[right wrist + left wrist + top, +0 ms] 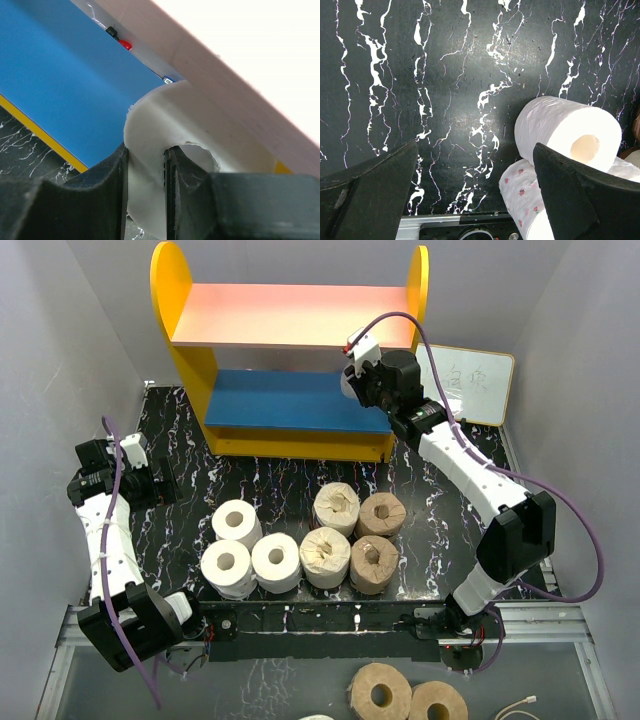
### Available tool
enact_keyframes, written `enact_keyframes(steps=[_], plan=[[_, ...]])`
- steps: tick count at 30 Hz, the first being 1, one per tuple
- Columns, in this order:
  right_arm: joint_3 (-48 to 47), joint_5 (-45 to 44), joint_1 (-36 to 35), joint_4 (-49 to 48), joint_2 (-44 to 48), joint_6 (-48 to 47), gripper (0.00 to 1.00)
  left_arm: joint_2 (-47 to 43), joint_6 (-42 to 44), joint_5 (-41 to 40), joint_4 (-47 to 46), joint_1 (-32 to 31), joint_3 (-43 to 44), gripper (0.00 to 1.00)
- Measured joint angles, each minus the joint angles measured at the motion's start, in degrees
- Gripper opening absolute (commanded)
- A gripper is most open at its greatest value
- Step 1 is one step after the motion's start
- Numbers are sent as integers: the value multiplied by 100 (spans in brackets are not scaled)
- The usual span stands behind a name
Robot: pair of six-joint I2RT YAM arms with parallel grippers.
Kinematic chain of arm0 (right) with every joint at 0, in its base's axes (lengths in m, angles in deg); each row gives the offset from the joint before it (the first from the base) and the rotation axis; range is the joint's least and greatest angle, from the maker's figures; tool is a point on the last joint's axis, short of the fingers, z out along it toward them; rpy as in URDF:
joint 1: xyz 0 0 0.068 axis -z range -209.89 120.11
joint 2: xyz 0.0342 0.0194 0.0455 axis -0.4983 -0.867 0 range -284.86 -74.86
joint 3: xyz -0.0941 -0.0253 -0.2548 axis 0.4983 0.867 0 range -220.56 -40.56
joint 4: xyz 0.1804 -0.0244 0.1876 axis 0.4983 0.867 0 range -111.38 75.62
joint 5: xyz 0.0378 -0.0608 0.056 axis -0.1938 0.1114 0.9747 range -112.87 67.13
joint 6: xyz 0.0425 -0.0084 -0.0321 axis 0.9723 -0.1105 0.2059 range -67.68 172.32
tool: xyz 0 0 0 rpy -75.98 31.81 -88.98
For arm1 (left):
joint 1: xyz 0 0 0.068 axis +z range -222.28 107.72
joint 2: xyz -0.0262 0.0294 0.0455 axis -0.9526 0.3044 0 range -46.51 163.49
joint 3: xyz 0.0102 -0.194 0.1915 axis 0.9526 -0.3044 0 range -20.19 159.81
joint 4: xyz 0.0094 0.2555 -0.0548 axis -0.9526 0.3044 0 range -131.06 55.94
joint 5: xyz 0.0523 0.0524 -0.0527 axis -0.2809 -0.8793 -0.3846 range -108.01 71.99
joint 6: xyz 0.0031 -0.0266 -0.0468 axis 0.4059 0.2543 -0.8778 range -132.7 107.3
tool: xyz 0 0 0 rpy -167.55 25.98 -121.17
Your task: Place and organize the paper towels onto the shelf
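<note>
The white roll still hangs close under the pink board (pixel 290 315), so my right gripper next lowers onto the blue board's end (pixel 354 415) beside the whiteboard, releasing it.
The shelf (pixel 180 350) stands at the back, with a pink upper board (pixel 290 315) and a blue lower board (pixel 290 400). My right gripper (pixel 357 382) is at the right end of the lower tier, shut on a white paper towel roll (pixel 195 125): one finger is inside its core, the other outside (pixel 145 160). Three white rolls (pixel 237 523) and several tan rolls (pixel 336 508) stand clustered on the table's front middle. My left gripper (pixel 163 485) is open and empty over the bare table, left of the white rolls (pixel 560 130); the gap between its fingertips (pixel 475 150) shows marble.
A small whiteboard (pixel 478 385) leans at the back right beside the shelf. The table is black marble (pixel 180 440) with grey walls on both sides. Two more tan rolls (pixel 380 695) lie below the table's front edge.
</note>
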Motion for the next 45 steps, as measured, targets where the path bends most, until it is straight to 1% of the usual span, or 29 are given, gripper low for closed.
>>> enact_keyframes(steps=[9, 19, 20, 25, 27, 30, 36, 45], plan=[[31, 68, 2, -31, -59, 94, 4, 0, 0, 0, 0, 0, 0, 99], [459, -59, 2, -7, -59, 101, 10, 0, 0, 0, -2, 0, 0, 99], [474, -70, 2, -2, -59, 101, 12, 2, 0, 0, -2, 0, 0, 99], [483, -142, 4, -28, -59, 103, 30, 7, 0, 0, -2, 0, 0, 99], [483, -201, 2, -57, -59, 105, 34, 7, 0, -2, -2, 0, 0, 99], [483, -304, 4, -164, -59, 116, 36, 9, 0, -2, -2, 0, 0, 99], [483, -348, 4, -240, -59, 168, 34, 35, 0, -2, -4, 0, 0, 99], [393, -256, 4, 4, -63, 278, 34, 39, -2, -4, -9, 0, 0, 99]])
